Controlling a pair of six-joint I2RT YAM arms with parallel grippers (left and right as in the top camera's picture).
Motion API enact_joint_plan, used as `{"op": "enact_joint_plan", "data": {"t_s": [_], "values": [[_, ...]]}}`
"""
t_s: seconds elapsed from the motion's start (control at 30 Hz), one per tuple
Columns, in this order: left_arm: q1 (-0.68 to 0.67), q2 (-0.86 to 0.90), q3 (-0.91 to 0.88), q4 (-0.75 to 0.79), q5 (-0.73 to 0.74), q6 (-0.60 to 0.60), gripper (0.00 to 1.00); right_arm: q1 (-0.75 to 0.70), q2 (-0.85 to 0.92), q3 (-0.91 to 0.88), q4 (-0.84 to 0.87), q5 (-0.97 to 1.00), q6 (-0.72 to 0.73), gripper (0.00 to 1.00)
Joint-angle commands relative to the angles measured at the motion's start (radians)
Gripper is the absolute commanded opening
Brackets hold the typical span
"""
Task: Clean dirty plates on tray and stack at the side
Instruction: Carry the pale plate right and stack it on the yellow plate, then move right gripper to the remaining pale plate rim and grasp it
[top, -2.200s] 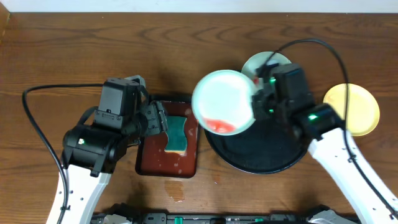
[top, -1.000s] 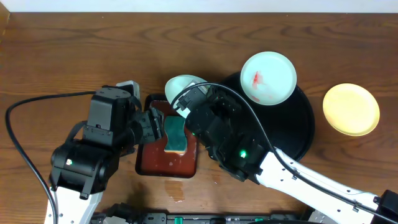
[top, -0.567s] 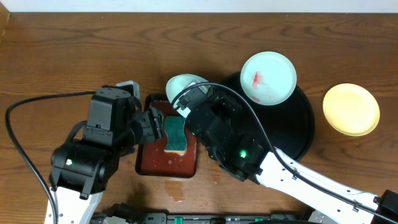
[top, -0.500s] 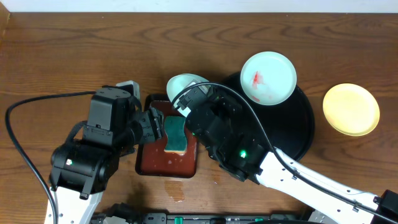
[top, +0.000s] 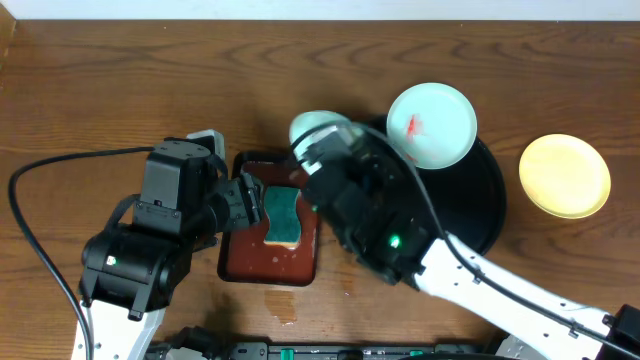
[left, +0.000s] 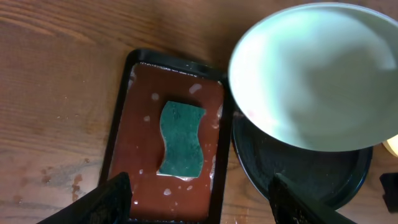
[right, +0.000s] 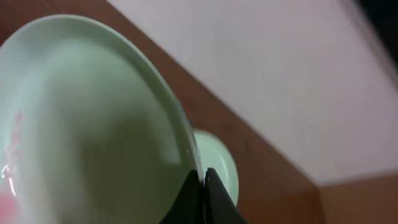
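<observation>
The yellow plate (top: 565, 176) is already at the side, so the right gripper will next swing across the black tray and lower the mint plate it is holding onto the yellow plate.
My right gripper (right: 200, 182) is shut on the rim of a pale mint plate (right: 93, 124) and holds it tilted in the air; a red smear shows at its lower left. From overhead this plate (top: 314, 127) peeks out behind the right arm, between the reddish-brown tray and the black tray (top: 482, 212). It also fills the upper right of the left wrist view (left: 317, 74). A second mint plate (top: 432, 125) with a red smear lies on the black tray's far edge. A yellow plate (top: 565, 176) lies on the table right of the tray. My left gripper (left: 202, 205) is open and empty above the reddish-brown tray.
A rectangular reddish-brown tray (top: 240, 262) holds water drops and a green sponge (top: 283, 217), which also shows in the left wrist view (left: 180, 138). A small wet patch (top: 280, 300) lies on the wooden table in front of it. The right arm spans the table's middle.
My right arm has shifted the held mint plate a little to the right and back, away from the reddish-brown tray. The left arm has not moved.
</observation>
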Motion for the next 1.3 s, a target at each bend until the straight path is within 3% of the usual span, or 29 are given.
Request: {"op": "enact_joint_plan", "data": {"t_s": [0.0, 0.13, 0.27, 0.43, 0.67, 0.9, 1.07, 1.27], "values": [[0.003, -0.005, 0.022, -0.002, -0.013, 0.013, 0.71, -0.089, -0.018, 0.016, -0.079, -0.136, 0.245, 0.01], [0.003, -0.005, 0.022, -0.002, -0.013, 0.013, 0.71, -0.237, -0.027, 0.017, -0.199, -0.474, 0.394, 0.01], [0.003, -0.004, 0.022, -0.002, -0.013, 0.013, 0.71, -0.432, -0.069, 0.019, -0.246, -0.786, 0.41, 0.01], [0.003, 0.004, 0.022, -0.002, -0.013, 0.013, 0.72, -0.721, -0.138, 0.019, -0.286, -1.003, 0.516, 0.01], [0.003, 0.006, 0.022, -0.002, -0.012, 0.013, 0.72, -1.181, -0.137, 0.018, -0.416, -1.023, 0.624, 0.01], [0.003, 0.008, 0.022, -0.002, -0.012, 0.013, 0.71, -1.551, -0.055, 0.017, -0.425, -0.946, 0.679, 0.01], [0.003, 0.008, 0.022, -0.011, -0.012, 0.013, 0.71, -1.7, 0.056, 0.017, -0.414, -0.892, 0.703, 0.01], [0.003, 0.008, 0.022, -0.021, -0.012, 0.013, 0.71, -1.705, 0.157, 0.017, -0.382, -1.004, 0.597, 0.01]]}}
